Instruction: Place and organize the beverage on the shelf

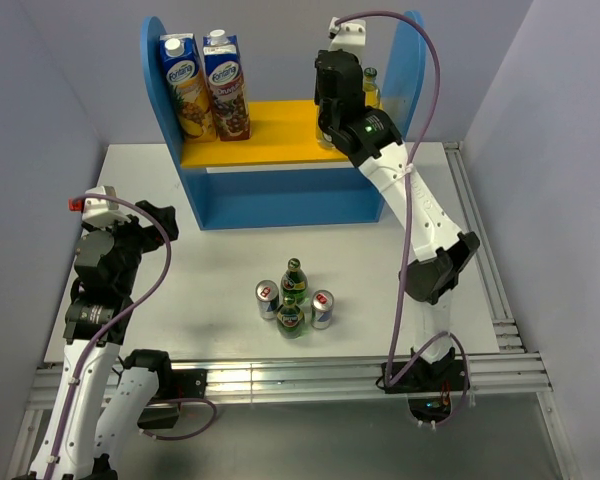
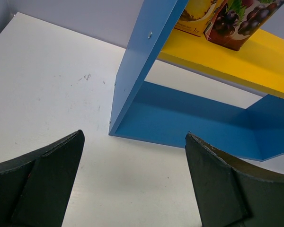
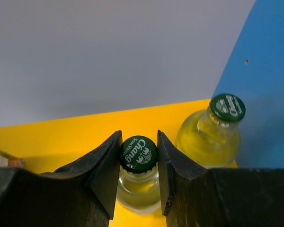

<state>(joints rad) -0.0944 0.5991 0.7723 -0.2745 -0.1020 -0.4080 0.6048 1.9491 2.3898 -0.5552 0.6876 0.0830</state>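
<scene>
My right gripper moves away from my base over the yellow board next, then opens from the green cap.
On the right end of the shelf's [image 1: 280, 205] yellow upper board [image 3: 61, 137], my right gripper [image 3: 138, 150] is shut on the green cap of a clear yellowish bottle [image 3: 138, 189] that stands upright. A second yellowish bottle [image 3: 210, 139] stands just to its right, against the blue side panel [image 3: 260, 94]; it also shows in the top view as a bottle [image 1: 371, 88] behind my right gripper [image 1: 328, 120]. Two dark green bottles [image 1: 293, 298] and two silver-blue cans [image 1: 267, 299] [image 1: 322, 309] stand clustered on the table. My left gripper [image 2: 134, 137] is open over bare table, left of the shelf.
Two tall juice cartons [image 1: 204, 88] stand on the left part of the yellow board. The shelf's left side panel [image 2: 142, 61] is just ahead of the left gripper. The white table [image 1: 200, 290] ends at metal rails on the near and right sides.
</scene>
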